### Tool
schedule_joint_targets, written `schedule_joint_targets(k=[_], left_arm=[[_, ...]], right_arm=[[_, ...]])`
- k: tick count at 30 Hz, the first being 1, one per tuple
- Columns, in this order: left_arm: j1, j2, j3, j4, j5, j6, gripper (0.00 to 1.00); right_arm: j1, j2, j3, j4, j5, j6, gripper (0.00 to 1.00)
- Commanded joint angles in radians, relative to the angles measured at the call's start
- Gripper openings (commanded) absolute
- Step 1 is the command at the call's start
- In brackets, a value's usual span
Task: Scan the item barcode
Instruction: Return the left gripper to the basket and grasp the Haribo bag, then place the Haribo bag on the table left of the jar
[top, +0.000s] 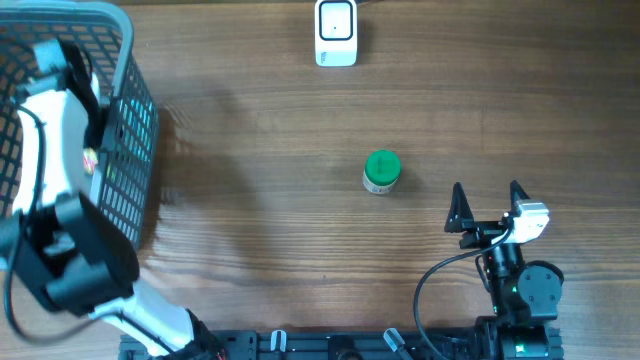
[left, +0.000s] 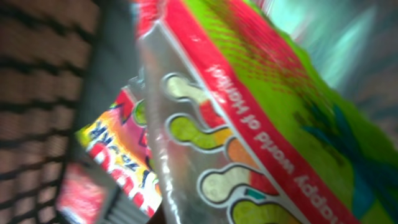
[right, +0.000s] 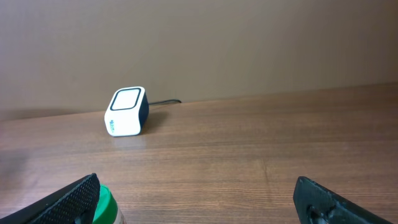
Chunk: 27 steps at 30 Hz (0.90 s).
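Observation:
I'll lift my left gripper over the basket's side toward the bottle, then lower it and release the bag, since the tabletop between basket (top: 135, 110) and bottle is bare.
A green and red gummy bag (left: 261, 106) with a clear window fills the left wrist view, and its clear edge runs down to where my jaws meet. My left arm (top: 55, 120) reaches into the grey basket (top: 135, 110). Its gripper is shut on that bag, with the fingers themselves hidden. The bag's other end, also colourful, shows beneath. The white scanner (top: 336, 32) stands at the table's far edge and also shows as the scanner (right: 127, 111) in the right wrist view. My right gripper (top: 487, 192) is open and empty near the front right.
A small bottle with a green cap (top: 381, 171) stands mid-table, just left of my right gripper (right: 196, 186); the cap (right: 106, 208) shows beside the left finger. The basket's mesh wall (left: 37, 74) is close on the left.

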Motion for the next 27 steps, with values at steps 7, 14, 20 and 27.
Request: schedule_joint_targets(k=[7, 14, 20, 27], left_arm=[[0.0, -0.537, 0.195, 0.016, 0.121, -0.261, 0.04], [-0.037, -0.668, 0.193, -0.024, 0.957, -0.205, 0.04], [-0.286, -0.575, 0.12, -0.357, 1.131, 0.286, 0.04], [-0.509, -0.409, -0.214, -0.249, 1.251, 0.534, 0.04]], right_arm=[[0.003, 0.0, -0.002, 0.002, 0.016, -0.001, 1.0], [0.003, 0.0, -0.002, 0.002, 0.016, -0.002, 1.0], [0.003, 0.0, -0.002, 0.003, 0.016, -0.001, 1.0], [0.003, 0.0, -0.002, 0.002, 0.016, -0.001, 1.0]])
